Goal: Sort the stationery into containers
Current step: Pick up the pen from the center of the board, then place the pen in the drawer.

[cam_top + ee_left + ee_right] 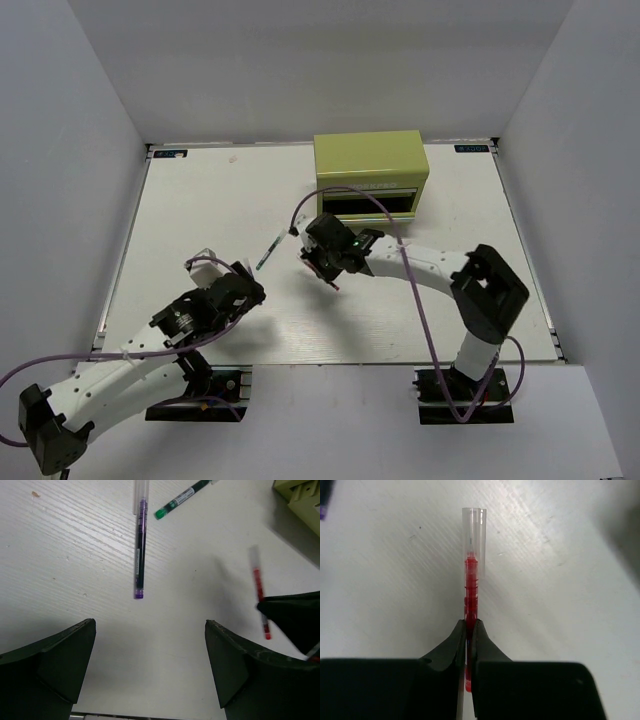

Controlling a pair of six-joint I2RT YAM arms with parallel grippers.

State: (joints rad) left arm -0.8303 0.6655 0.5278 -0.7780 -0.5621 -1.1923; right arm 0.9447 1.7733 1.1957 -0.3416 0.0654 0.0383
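Observation:
I will raise the red pen outward, to my right gripper's right in the top view, and release it inside the open drawer (376, 205).
My right gripper (469, 625) is shut on a red pen (472, 575) with a clear cap, its fingers pinching the barrel just above the white table. In the top view this gripper (325, 268) is in front of the olive drawer chest (370, 170). My left gripper (150, 630) is open and empty, low over the table. In its view a purple pen (140, 550) lies ahead of it. A green pen (180, 499) lies farther off, and the red pen (259, 592) is to the right in the right gripper's fingers. The green pen (268, 252) lies between the two grippers.
The chest's corner (300, 495) shows at the top right of the left wrist view. White walls enclose the table on the left, back and right. The right arm's purple cable (420, 300) loops over the table.

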